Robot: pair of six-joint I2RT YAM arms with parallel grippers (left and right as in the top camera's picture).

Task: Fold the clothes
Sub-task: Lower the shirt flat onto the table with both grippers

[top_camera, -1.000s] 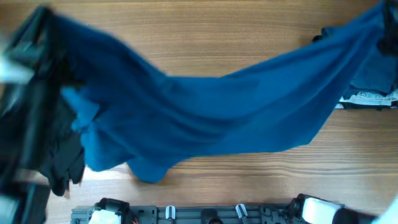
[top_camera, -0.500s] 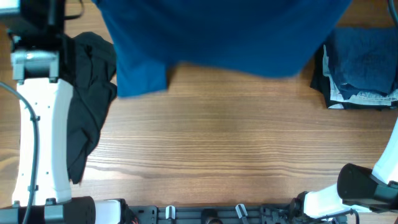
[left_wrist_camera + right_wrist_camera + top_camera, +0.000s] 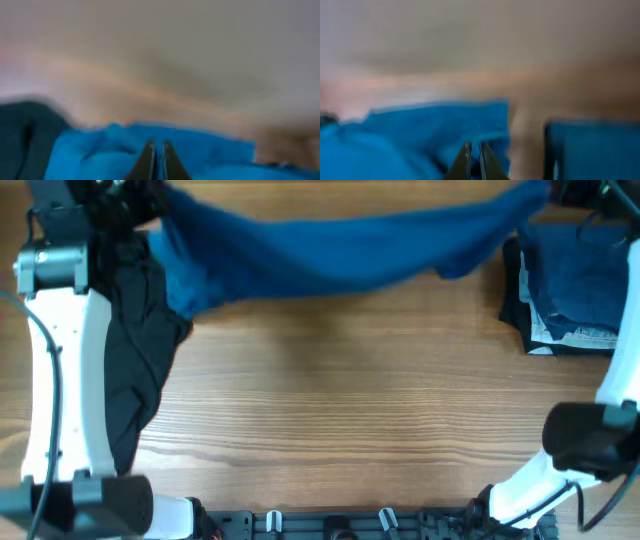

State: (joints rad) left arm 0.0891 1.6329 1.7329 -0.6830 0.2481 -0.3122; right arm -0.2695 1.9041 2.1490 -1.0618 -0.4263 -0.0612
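Observation:
The tabletop point(image 3: 197, 336) beside the black garment lies below and back from my left gripper, so next my left gripper should move back and down to release the shirt point(image 3: 340, 245) there.
The medium-blue shirt point(image 3: 340, 245) hangs stretched across the far side of the table between my two grippers. My left gripper point(image 3: 150, 202) is shut on its left end; the left wrist view shows its fingers point(image 3: 156, 150) pinched on blue cloth point(image 3: 210, 152). My right gripper point(image 3: 560, 192) is shut on the right end; the right wrist view shows its fingers point(image 3: 474, 152) closed on blue cloth point(image 3: 420, 135). A black garment point(image 3: 140, 360) lies at the left under my left arm. A stack of folded dark blue, grey and black garments point(image 3: 580, 290) lies at the right.
The wooden table point(image 3: 350, 410) lies below the shirt. My white left arm point(image 3: 60, 380) runs down the left side over the black garment. My right arm's base point(image 3: 590, 440) is at the lower right. A black rail point(image 3: 330, 523) runs along the front edge.
The blue shirt was lowered and swung from a diagonal spread over the table to the far edge. It now hangs narrower and lower than half a second ago. Both wrists have shifted.

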